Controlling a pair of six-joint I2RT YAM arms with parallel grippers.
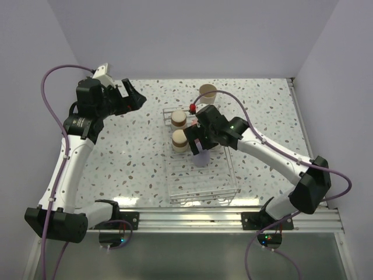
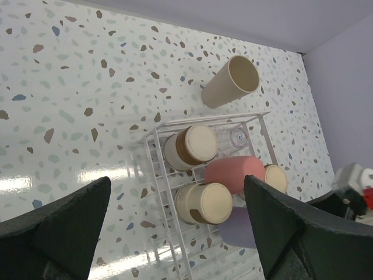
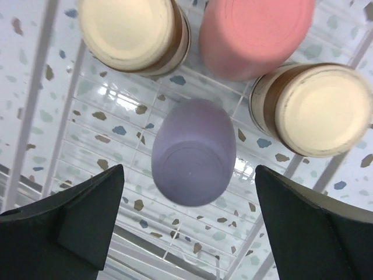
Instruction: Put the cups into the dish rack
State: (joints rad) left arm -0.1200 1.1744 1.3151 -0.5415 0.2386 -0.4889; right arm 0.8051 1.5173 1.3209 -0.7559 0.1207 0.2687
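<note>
I should next move my left gripper to the right in the top view and down onto the beige cup's nearer rim (image 1: 200,91), because that cup is still outside the rack (image 1: 204,185).
The dish rack (image 1: 204,185) lies mid-table. Upside down in it stand two brown-grey cups (image 1: 179,119) (image 1: 179,140) and the lavender cup (image 1: 201,158). In the left wrist view a third brown-grey cup (image 2: 276,178), the coral-red cup (image 2: 234,174) and the tiny clear cup (image 2: 236,137) also sit in the rack (image 2: 152,151). The beige cup (image 1: 207,91) stands on the table beyond the rack. My right gripper (image 1: 198,147) is open just above the lavender cup (image 3: 193,151), fingers wide on both sides, not touching. My left gripper (image 1: 135,96) is open and empty, high at the left.
The near half of the rack (image 3: 87,192) holds no cups. White walls close the table at the back and right. The right arm's cable (image 1: 245,116) arcs over the rack's far right corner. A metal rail (image 1: 192,219) runs along the near edge.
</note>
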